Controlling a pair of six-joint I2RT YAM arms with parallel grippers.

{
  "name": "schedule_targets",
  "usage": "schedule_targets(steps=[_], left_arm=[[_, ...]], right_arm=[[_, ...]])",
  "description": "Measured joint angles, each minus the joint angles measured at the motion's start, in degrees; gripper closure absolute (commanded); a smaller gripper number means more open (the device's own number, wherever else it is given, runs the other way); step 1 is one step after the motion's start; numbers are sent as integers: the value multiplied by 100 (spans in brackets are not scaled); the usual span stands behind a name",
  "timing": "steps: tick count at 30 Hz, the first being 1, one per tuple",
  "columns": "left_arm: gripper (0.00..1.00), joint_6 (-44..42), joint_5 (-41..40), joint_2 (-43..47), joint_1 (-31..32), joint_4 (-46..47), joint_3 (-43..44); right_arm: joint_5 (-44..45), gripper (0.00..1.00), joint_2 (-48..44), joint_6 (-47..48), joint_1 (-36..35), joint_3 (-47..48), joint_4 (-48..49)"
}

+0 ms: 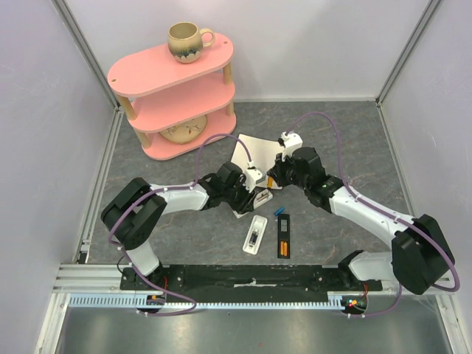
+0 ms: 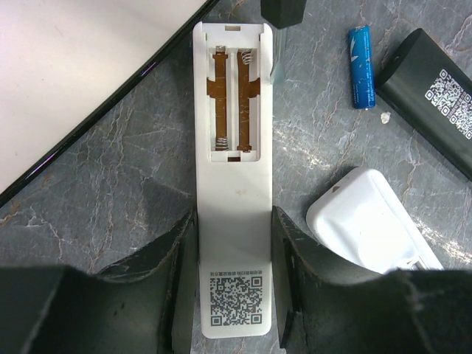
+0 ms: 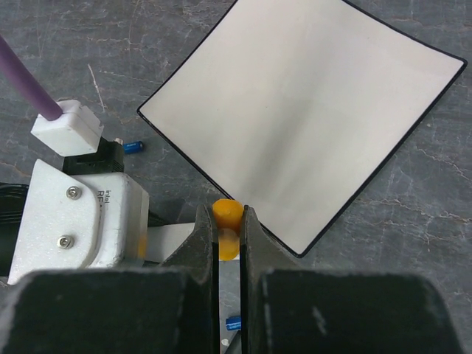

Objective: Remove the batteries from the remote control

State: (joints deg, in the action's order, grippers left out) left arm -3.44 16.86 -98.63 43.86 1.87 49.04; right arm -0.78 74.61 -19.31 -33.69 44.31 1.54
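Note:
The emptied remote goes next with my left gripper, left in the top view, onto the bare tabletop by the pink shelf for release.
My left gripper point(image 2: 234, 221) is shut on the lower end of a white remote control point(image 2: 232, 125) that lies face down on the table. Its battery bay is uncovered and holds no cells, only springs and brown strips. A blue battery point(image 2: 361, 66) lies loose to its right. My right gripper point(image 3: 228, 221) is shut on an orange-handled screwdriver point(image 3: 227, 214), standing over the remote's top end. In the top view the two grippers point(image 1: 254, 193) point(image 1: 274, 179) meet near the table's middle. A black remote point(image 1: 284, 236) holds orange batteries point(image 1: 283, 243).
A second white remote point(image 1: 256, 236) lies near the front beside the black one. A white card point(image 1: 254, 151) lies behind the grippers. At the back left stands a pink three-tier shelf point(image 1: 173, 88) with a mug point(image 1: 186, 40) on top. Grey walls close in both sides.

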Motion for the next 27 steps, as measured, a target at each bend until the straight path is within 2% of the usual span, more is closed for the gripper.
schedule_targets(steps=[6,13,21,27], left_arm=[[98,50,-146,111,15,31,-96],[98,461,-973,1156,-109,-175,-785],[98,914,-1779,2820,-723,-186,-1329],[98,1322,-2590,2903,-1161,-813,-1244]], right_arm=[[2,100,-181,-4,22,-66,-20],[13,100,-616,-20,52,-234,61],[-13,100,-684,-61,55,-424,153],[-85,100,-649,-68,55,-466,238]])
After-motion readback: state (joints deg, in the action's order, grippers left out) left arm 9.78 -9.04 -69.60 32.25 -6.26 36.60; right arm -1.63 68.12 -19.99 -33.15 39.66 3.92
